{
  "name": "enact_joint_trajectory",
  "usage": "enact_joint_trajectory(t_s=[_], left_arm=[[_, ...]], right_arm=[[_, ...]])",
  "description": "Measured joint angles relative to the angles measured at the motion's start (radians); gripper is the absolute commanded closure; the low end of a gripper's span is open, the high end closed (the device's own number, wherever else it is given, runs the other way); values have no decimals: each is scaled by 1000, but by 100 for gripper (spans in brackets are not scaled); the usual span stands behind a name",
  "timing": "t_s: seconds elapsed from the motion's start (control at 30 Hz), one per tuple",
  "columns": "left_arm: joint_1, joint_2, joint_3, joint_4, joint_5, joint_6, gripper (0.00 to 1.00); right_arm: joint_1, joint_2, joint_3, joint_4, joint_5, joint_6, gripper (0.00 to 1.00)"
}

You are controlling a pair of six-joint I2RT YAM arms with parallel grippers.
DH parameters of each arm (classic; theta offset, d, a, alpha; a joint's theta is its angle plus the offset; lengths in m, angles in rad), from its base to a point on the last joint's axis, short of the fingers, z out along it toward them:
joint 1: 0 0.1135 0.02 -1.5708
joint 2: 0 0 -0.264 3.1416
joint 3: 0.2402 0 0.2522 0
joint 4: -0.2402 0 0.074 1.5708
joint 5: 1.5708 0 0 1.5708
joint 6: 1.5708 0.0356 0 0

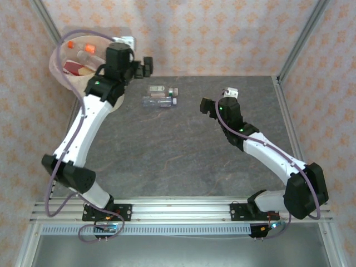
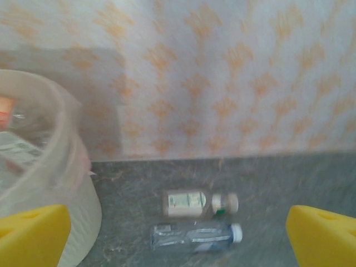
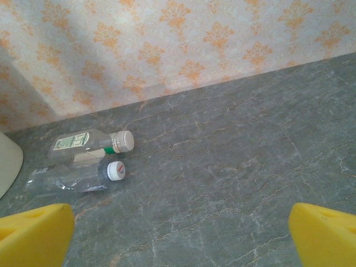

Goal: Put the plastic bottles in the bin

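Note:
The clear bottle lies crosswise on the table, well below the left gripper's open fingers, so the robot will lower this gripper away from the bin [image 1: 53, 67], turn it to straddle the bottle's body [image 1: 158, 102] and close.
Two plastic bottles lie side by side on the grey table at the back. One has a green and white label [image 1: 158, 89] [image 2: 192, 203] [image 3: 83, 143]. The other is clear with a white cap [image 1: 159, 102] [image 2: 194, 236] [image 3: 72, 177]. The bin [image 1: 53, 67] [image 2: 50, 183] stands at the far left corner, and bottles with red and orange on them [image 1: 78, 58] lie inside it. My left gripper [image 1: 143, 67] [image 2: 178, 236] hangs open beside the bin, above and in front of the two bottles. To the right of the bottles, my right gripper [image 1: 207, 107] [image 3: 181, 239] is open and holds nothing.
Patterned walls close the table at the back and on both sides. A metal frame post [image 1: 300, 39] rises at the back right corner. The bin's side [image 3: 8, 161] shows at the left edge of the right wrist view. Bare grey tabletop [image 1: 167, 156] stretches between the arms.

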Motion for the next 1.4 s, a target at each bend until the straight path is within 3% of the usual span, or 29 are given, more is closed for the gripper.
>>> enact_joint_trajectory(t_s=[0.3,0.53,0.73,0.87,1.17,1.4], left_arm=[[-6,432,51,-136,172,461,1],[-4,632,206,-233,199,676,1],[5,788,457,-289,193,750,4],[8,842,492,-331,193,774,6],[7,814,378,-339,182,791,11],[6,700,171,-299,148,791,9]], right_arm=[[-4,-6,0,3,1,-10,1],[-9,-19,0,2,9,-14,1],[-9,-20,0,-6,18,-21,1],[-9,-22,0,-8,29,-23,1],[-8,-23,0,-10,31,-25,1],[-9,-23,0,-10,30,-24,1]])
